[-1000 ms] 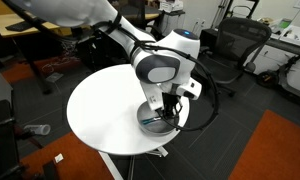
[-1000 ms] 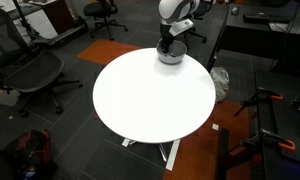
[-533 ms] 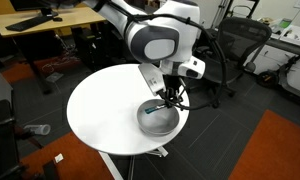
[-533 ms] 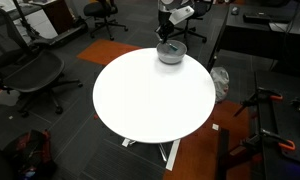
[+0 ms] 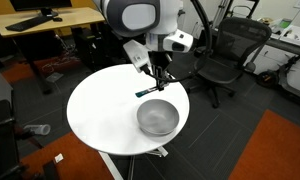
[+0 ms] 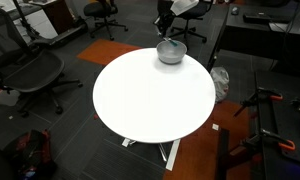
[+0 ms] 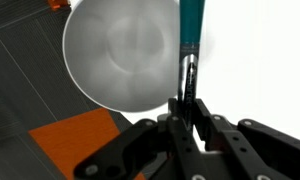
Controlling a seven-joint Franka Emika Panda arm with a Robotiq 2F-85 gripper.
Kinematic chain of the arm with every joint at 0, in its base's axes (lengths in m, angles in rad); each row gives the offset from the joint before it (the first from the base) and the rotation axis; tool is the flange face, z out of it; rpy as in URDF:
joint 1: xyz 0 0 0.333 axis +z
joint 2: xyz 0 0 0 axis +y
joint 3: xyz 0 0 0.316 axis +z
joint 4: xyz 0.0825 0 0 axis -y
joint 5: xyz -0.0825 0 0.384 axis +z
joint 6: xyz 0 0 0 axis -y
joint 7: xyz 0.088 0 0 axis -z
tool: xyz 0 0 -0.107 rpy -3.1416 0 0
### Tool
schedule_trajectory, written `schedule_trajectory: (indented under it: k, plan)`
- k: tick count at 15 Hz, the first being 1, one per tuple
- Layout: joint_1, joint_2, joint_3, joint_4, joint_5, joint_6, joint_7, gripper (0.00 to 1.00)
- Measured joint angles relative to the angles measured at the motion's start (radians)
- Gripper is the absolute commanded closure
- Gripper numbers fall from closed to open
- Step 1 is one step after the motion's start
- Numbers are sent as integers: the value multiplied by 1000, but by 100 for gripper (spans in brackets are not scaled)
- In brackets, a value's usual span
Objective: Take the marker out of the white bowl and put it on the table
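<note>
Next, my gripper moves away from the silver bowl (image 5: 157,118) and down to the bare tabletop beside it. It releases the marker there, because that patch is clear.
My gripper (image 5: 161,81) is shut on the marker (image 5: 150,90), a thin dark teal stick, and holds it in the air above the round white table (image 5: 100,115). In the wrist view the marker (image 7: 190,40) runs up from between my fingers (image 7: 188,110). The white bowl (image 5: 157,118) sits empty below and to the near side of the gripper, at the table's edge. In the wrist view the bowl (image 7: 115,55) lies to the left of the marker. The bowl (image 6: 170,52) also shows in an exterior view, with the gripper (image 6: 162,20) above it.
Black office chairs (image 5: 225,50) stand behind the table, and a wooden desk (image 5: 40,20) is at the back. Another chair (image 6: 30,75) stands beside the table (image 6: 150,95). Orange carpet tiles (image 5: 275,145) lie on the floor.
The gripper has risen out of the bowl with the marker in it and moved back over the table. The bowl is left empty.
</note>
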Motion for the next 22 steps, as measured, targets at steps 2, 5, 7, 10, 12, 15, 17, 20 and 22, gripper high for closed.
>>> schedule_trajectory:
  k: [2,5,7,10,12,15,17,20,22]
  plan:
    - [26,-35,0,-35,-3,0,46,95]
    - [69,-70,0,-67,-14,0,146,95]
    - [96,-80,-1,-77,-21,-2,217,95]
    - [129,-80,-1,-82,-26,-16,308,95]
    - [143,-78,-2,-85,-27,-27,362,95]
    - [150,-65,-2,-85,-26,-28,418,95]
    - [150,-52,-2,-85,-25,-28,441,95]
    - [150,-25,-2,-84,-15,-28,457,95]
    - [150,-3,-2,-82,-6,-26,458,95]
